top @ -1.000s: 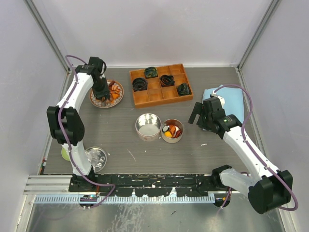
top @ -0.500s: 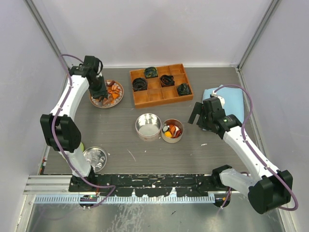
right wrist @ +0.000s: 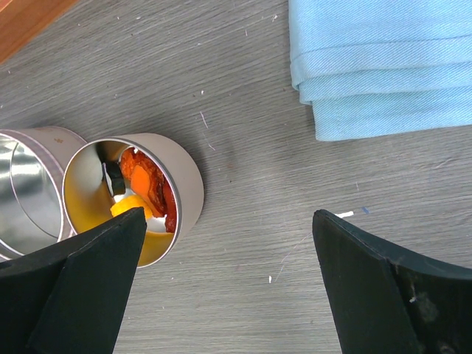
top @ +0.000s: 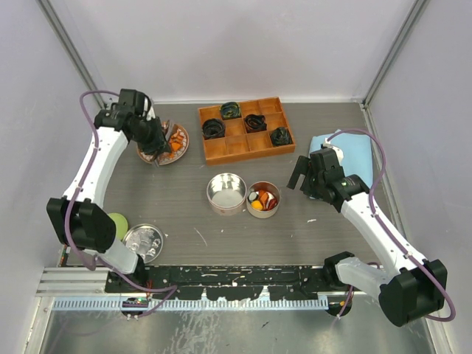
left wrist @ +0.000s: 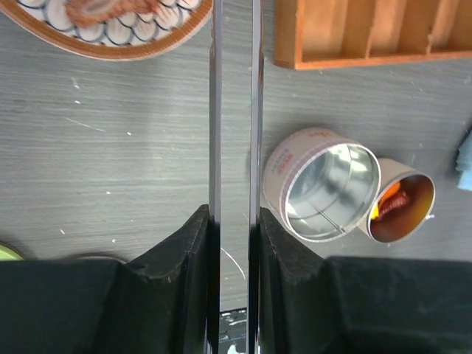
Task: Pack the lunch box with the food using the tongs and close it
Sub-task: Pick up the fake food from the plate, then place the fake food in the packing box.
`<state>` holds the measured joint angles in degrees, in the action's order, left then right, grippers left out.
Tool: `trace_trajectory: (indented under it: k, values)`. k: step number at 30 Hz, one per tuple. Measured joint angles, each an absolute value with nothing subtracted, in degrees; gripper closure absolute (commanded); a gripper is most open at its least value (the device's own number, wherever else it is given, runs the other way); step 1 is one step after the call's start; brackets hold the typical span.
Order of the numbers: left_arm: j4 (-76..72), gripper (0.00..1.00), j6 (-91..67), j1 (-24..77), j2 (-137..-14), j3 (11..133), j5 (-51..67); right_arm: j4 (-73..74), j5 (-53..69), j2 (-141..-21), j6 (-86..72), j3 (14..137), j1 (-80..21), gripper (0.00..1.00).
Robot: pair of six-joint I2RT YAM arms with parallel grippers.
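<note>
My left gripper swings back and to the right in the top view next, turning to release over the filled tin (top: 263,199) (left wrist: 401,204), because food already sits packed there.
My left gripper (top: 153,137) hangs over the patterned plate (top: 178,156) at the back left, shut on the tongs (left wrist: 214,110). The two thin silver arms run up between the pads (left wrist: 193,243) past the plate rim (left wrist: 118,51); their tips are out of view. Orange and red food (top: 174,141) lies on the plate. The lunch box is two round tins mid-table: an empty one (top: 226,193) and one (top: 262,199) holding orange, yellow and red food (right wrist: 136,177). My right gripper (right wrist: 228,217) stands open above bare table, just right of the filled tin (right wrist: 181,184).
A wooden compartment tray (top: 245,129) with dark coiled lumps sits at the back. A folded blue cloth (top: 350,150) lies at the right. A round metal lid (top: 144,242) and a green object (top: 117,223) lie near the left arm's base.
The left arm's elbow has swung out to the left and the wrist has turned, while its gripper stays over the plate with the tongs. The right arm has not moved.
</note>
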<state>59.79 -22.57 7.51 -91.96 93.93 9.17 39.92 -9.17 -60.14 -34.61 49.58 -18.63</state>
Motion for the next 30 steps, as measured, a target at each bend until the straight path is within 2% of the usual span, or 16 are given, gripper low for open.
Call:
trace_trajectory:
  k: [6,22,30]
  values:
    - [59.1,0.76,-24.1,14.2,-88.1,90.5,11.4,39.9,-9.0,-60.1,-34.7,49.6,-18.6,0.00]
    - [52.5,0.76,-30.9,49.8,-86.5,84.7,11.3,39.9,-9.0,-59.3,-34.9,49.6,-18.6,0.00]
    - [50.7,0.76,-32.8,55.2,-88.8,82.5,10.9,39.9,-9.0,-58.4,-35.1,49.6,-18.6,0.00]
